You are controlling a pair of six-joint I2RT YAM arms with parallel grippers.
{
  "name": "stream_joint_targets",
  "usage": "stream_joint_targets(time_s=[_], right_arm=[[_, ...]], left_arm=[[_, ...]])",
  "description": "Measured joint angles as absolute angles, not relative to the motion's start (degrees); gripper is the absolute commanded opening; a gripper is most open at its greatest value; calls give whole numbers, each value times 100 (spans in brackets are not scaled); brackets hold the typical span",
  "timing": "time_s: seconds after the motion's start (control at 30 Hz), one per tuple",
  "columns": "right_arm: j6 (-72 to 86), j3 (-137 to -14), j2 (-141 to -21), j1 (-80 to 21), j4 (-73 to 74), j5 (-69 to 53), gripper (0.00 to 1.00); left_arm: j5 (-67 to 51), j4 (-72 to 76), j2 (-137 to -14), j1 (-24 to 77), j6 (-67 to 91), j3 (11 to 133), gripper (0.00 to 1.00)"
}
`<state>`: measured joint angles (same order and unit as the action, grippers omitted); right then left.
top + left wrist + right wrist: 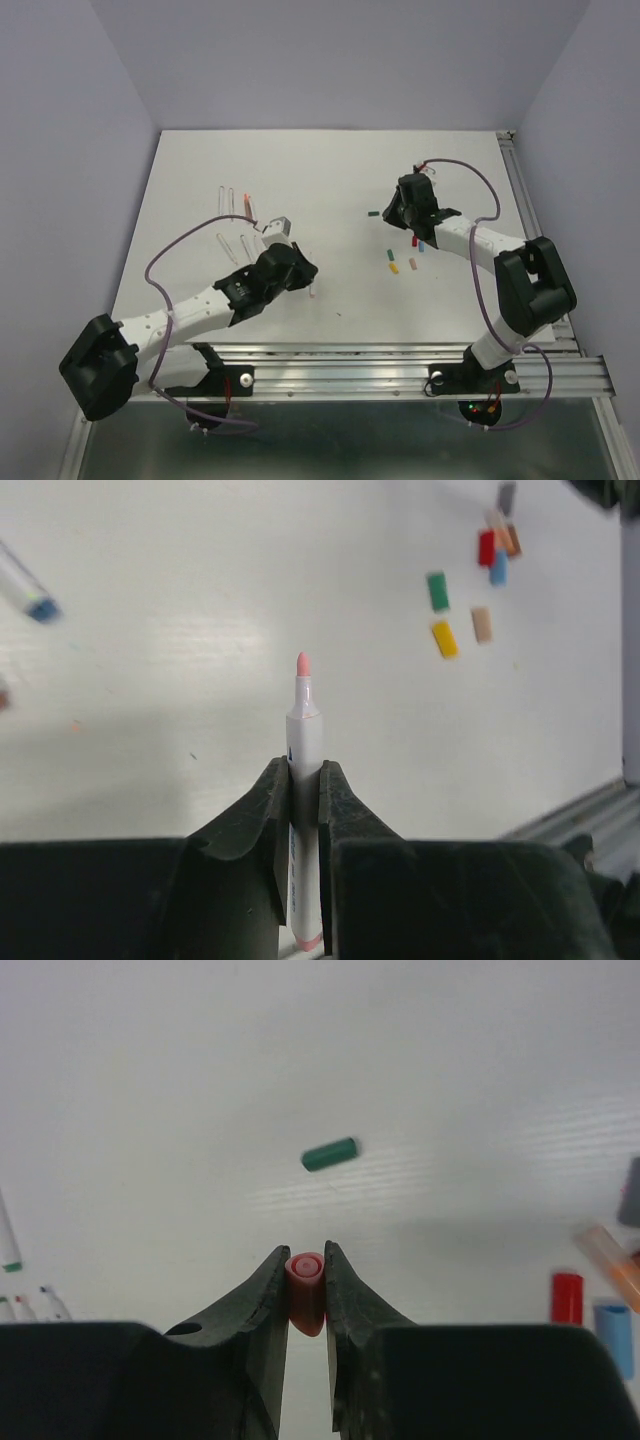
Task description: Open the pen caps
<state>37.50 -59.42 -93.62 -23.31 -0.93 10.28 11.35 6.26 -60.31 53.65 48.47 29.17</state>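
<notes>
My right gripper is to move back and down next, toward the bare tabletop beside the red cap, to release the pink-red cap [305, 1285], because other loose caps lie around the red one.
My left gripper [304, 770] is shut on a white pen barrel [305, 730]. Its bare pink tip points away from me, just above the table. In the top view this gripper [300, 268] sits left of centre. My right gripper [305, 1260] is shut on a pink-red pen cap [305, 1285] whose open end faces outward; it hangs over the right half [395, 212]. Loose caps lie near it: green [330, 1154], red [566, 1298], blue [612, 1335] and orange [610, 1255]. The left wrist view shows the green [437, 590], yellow [444, 638] and tan [481, 624] caps.
Several white pens lie at the left of the table [230, 200], [245, 245]; one has a blue tip [25, 588]. An aluminium rail [400, 365] runs along the near edge, and another rail [530, 210] borders the right side. Grey walls enclose the table.
</notes>
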Motion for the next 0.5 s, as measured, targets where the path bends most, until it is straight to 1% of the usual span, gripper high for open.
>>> stream_joint_targets(time_s=[0.07,0.1,0.17,0.43,0.47,0.5], right_arm=[[3710,-5664,-9362,-2331,235,1164,8],[3695,-5572,-9356,-2331,320,1223,12],[3675,-5437,-9356,-2329,537,1345,13],[3575,-5426,-9356,-2331,908,1745,16],[3566,-5426,-9356,-2331,934,1765,17],[3557,-5426,-9356,-2331,950,1776,21]], left_arm=[[1310,440,-6311,4831,4779,3188,0],[1424,325,-6436,4650,4746,3301,0],[1619,117,-6687,4344,4672,3522,0],[1826,-508,-8189,3494,4346,4786,0],[1846,-554,-8333,3430,4318,4897,0],[1859,-593,-8436,3389,4287,4982,0]])
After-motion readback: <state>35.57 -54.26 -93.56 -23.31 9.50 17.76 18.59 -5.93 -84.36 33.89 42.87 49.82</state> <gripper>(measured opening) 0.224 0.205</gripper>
